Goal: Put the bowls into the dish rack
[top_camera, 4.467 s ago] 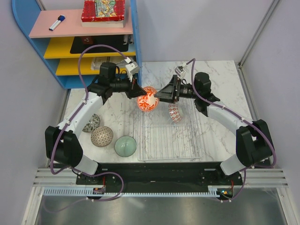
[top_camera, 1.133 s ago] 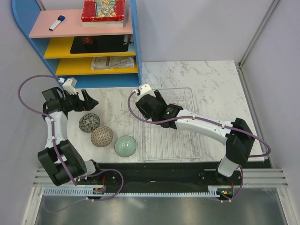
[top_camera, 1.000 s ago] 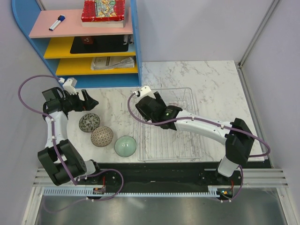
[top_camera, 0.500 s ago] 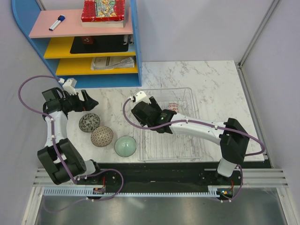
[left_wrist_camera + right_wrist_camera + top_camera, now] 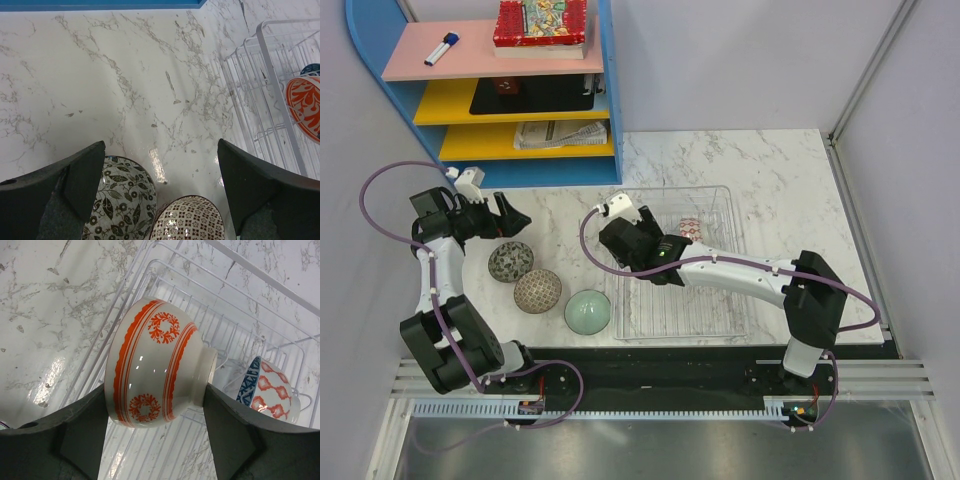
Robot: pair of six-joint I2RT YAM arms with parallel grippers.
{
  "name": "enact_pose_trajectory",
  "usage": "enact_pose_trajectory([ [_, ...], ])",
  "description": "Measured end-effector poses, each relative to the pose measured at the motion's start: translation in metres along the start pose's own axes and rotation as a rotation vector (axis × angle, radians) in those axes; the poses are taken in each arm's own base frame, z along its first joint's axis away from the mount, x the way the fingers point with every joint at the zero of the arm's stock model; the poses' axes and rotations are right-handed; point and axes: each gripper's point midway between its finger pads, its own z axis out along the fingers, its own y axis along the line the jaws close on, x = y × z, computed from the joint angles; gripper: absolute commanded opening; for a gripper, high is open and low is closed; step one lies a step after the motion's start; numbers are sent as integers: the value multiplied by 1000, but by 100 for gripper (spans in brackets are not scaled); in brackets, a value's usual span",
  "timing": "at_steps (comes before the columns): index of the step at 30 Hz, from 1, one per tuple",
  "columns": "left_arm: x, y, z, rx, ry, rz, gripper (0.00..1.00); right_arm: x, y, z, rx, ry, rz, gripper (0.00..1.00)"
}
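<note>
The orange-red floral bowl (image 5: 155, 362) goes outward, then down in my right gripper next. Then it gets released at the rack's far corner by the shelf unit, since that corner stands empty.
In the right wrist view the orange-red floral bowl (image 5: 155, 362) lies on its side over the clear dish rack (image 5: 165, 270). My right gripper (image 5: 156, 390) is shut on it, one finger at the rim and one at the foot. The blue/red-white bowl (image 5: 270, 387) stands on edge in the rack (image 5: 732, 215) behind. From above, my right gripper (image 5: 625, 245) hides the orange bowl at the rack's left rear. My left gripper (image 5: 512, 220) hangs open and empty above the grey speckled bowl (image 5: 120, 200) and the brown lattice bowl (image 5: 190, 220). The pale green bowl (image 5: 588, 311) sits nearer.
A blue shelf unit (image 5: 500, 110) with yellow and pink boards stands at the back left, close behind my left arm. The three loose bowls lie in a row left of the rack. The blue/red-white bowl (image 5: 690, 229) occupies the rack's rear slots.
Since the handover above the rack, my left arm has drawn back to the left. In the last second my right gripper shifted slightly left with the orange bowl, uncovering the blue/red-white bowl.
</note>
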Motion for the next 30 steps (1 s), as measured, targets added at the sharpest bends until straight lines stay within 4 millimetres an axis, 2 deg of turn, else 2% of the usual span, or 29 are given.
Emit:
enact_pose_trajectory([
  [12,0,1,-1,-4,-2,-1,100,1,-1,1,2,6,38,0],
  [21,0,2,-1,-5,-3,-1,100,-7,-17,20,-60,29,199,0],
  [30,-1,2,-1,-6,-5,0,100,1,-16,23,-88,55,200,0],
])
